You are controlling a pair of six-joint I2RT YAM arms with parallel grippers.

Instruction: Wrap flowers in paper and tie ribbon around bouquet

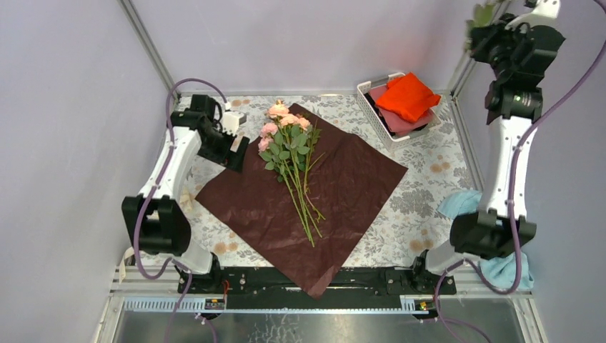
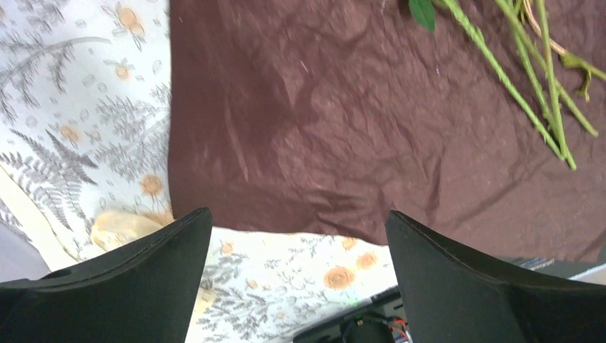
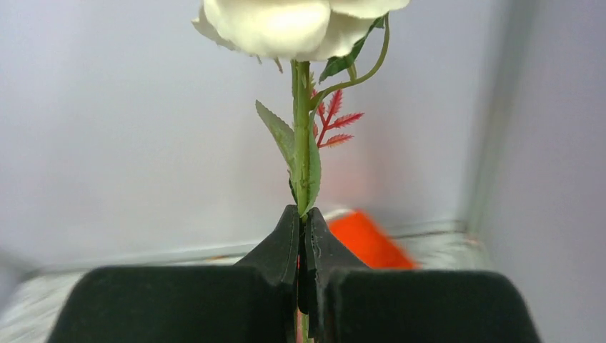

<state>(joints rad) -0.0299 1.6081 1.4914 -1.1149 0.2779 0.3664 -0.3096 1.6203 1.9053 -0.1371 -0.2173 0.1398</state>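
The cream rose will next swing over the paper in my right gripper. My right gripper will then tilt down to lower the green stem beside the bunch (image 1: 315,170).
The dark red paper (image 1: 336,193) lies flat as a diamond on the floral tablecloth. A bunch of pink and peach flowers (image 1: 289,139) rests on it, stems pointing to the near edge. My left gripper (image 1: 232,146) hovers open over the paper's left edge (image 2: 343,107), fingers wide apart (image 2: 297,214); green stems (image 2: 529,78) show at upper right. My right gripper (image 1: 480,30) is raised high at the far right corner, shut (image 3: 303,214) on the green stem (image 3: 301,128) of two cream roses and a bud (image 3: 286,21), which stands upright. A cream ribbon shows at the table's left edge.
A white basket (image 1: 371,93) at the back right holds a bright orange cloth (image 1: 407,96) over a dull pink one. A light blue cloth (image 1: 457,204) lies by the right arm's base. Grey walls close in the table on three sides.
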